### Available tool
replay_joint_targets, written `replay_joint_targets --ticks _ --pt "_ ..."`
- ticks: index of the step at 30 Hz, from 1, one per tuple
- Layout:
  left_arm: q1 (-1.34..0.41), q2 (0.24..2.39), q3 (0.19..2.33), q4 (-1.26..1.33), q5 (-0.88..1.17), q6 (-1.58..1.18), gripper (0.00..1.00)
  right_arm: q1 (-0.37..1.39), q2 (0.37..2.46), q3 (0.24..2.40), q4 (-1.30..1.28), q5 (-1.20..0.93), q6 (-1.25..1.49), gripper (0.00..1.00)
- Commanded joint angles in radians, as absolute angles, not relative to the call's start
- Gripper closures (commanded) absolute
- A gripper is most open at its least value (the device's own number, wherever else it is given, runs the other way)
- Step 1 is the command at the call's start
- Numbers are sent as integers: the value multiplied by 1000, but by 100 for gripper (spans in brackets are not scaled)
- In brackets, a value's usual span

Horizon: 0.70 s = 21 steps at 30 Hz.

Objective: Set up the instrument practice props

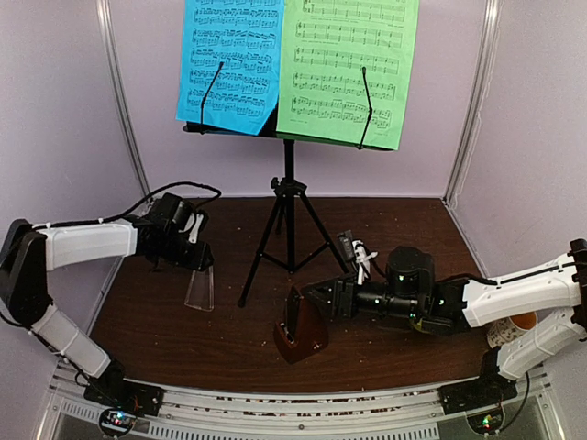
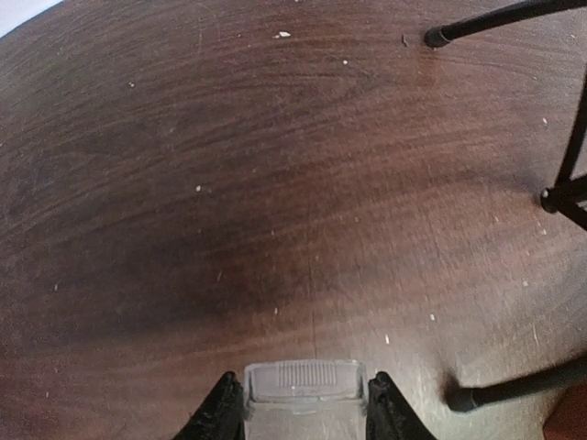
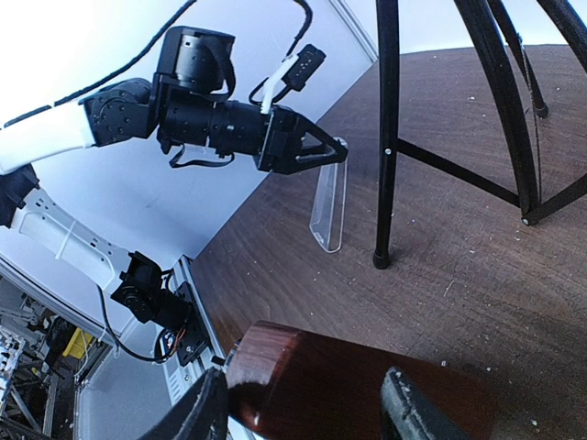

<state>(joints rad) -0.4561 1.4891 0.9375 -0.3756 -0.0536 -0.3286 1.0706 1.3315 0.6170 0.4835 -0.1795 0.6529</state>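
Note:
My left gripper lowers the clear cover slightly toward the open tabletop beside the stand next, then releases it, as the cover hangs just above the wood.
The black tripod music stand (image 1: 289, 197) stands at the back centre, with a blue music sheet (image 1: 229, 64) and a green music sheet (image 1: 347, 69) side by side on its desk. My left gripper (image 1: 204, 264) (image 2: 304, 385) is shut on the metronome's clear cover (image 1: 199, 289) (image 2: 275, 414), which hangs upright just above the table, left of the stand. The reddish-brown metronome (image 1: 298, 330) (image 3: 321, 408) sits in front of the stand, uncovered. My right gripper (image 1: 312, 301) (image 3: 305, 380) reaches in from the right, its fingers open just beside it.
The stand's tripod leg tips (image 2: 463, 398) (image 3: 381, 261) rest on the dark wood table (image 1: 183, 339) between the two grippers. A mug (image 1: 518, 325) sits at the right edge, partly behind my right arm. Pale walls close in the back and sides.

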Motion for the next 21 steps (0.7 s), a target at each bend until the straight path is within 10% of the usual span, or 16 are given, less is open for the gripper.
replay_joint_targets --ticks 1,21 --pt "-425 1579 1024 -364 -48 -306 86 1067 1358 580 309 -174 625 43" --pt "-372 1641 1072 -318 -33 -286 31 1066 1343 605 291 -179 611 39"
